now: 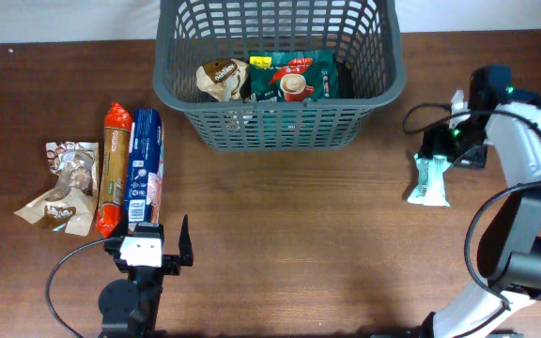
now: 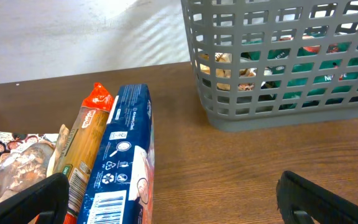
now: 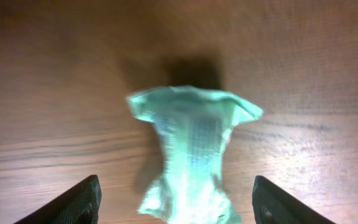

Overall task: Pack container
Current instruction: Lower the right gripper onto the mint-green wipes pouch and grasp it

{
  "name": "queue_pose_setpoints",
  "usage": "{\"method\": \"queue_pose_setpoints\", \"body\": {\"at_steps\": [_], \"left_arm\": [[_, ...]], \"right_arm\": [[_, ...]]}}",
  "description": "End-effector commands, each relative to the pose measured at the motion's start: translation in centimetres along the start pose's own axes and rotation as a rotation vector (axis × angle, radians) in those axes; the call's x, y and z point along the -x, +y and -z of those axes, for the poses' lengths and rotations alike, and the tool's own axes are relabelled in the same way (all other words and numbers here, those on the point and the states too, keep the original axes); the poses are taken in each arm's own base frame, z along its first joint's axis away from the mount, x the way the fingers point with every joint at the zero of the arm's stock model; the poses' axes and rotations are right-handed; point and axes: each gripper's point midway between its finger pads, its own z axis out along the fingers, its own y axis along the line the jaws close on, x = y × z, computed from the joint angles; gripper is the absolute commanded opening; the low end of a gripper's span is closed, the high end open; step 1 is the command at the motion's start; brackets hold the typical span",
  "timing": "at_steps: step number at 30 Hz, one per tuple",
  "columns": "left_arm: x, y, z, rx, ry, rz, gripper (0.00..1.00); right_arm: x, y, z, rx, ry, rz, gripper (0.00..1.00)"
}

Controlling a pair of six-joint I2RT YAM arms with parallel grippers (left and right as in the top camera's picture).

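Note:
I need to lower my right gripper slightly back onto the narrow middle of the pale green packet (image 1: 430, 177) (image 3: 193, 155), as the packet lies lengthwise between the spread fingers.
The dark grey lattice container (image 1: 280, 127) stands at the back centre and holds a tan packet (image 1: 224, 79) and a green packet (image 1: 296, 77); it also shows in the left wrist view (image 2: 278, 112). My right gripper (image 1: 447, 150) is open, directly above a pale green packet (image 1: 430, 180) lying on the table; in the right wrist view the packet (image 3: 191, 149) lies between the spread fingers (image 3: 176, 202). My left gripper (image 1: 153, 252) is open and empty at the front left, just short of a blue packet (image 2: 123, 168) and an orange packet (image 2: 86, 143).
At the left lie the blue packet (image 1: 145, 169), the orange packet (image 1: 113, 167) and one tan packet with a clear window (image 1: 64, 188). A black cable loops near the right arm (image 1: 421, 117). White wall lies beyond the table's back edge.

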Motion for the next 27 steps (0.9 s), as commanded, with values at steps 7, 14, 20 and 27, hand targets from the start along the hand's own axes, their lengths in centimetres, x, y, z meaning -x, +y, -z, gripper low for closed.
{"method": "queue_pose_setpoints", "body": {"at_steps": [7, 14, 20, 27], "left_arm": [[-0.1, 0.1, 0.0, 0.005, -0.001, 0.002, 0.99], [-0.1, 0.1, 0.0, 0.005, -0.001, 0.002, 0.99], [-0.1, 0.1, 0.0, 0.005, -0.001, 0.002, 0.99], [-0.1, 0.1, 0.0, 0.005, -0.001, 0.002, 0.99]], "right_arm": [[-3.4, -2.3, -3.9, -0.087, 0.047, -0.045, 0.73], [-4.1, -2.3, -5.2, -0.087, 0.039, -0.105, 0.34], [-2.8, -2.3, -4.2, -0.083, -0.002, -0.104, 0.04], [5.8, -0.9, 9.6, -0.044, -0.335, -0.088, 0.04]]}}
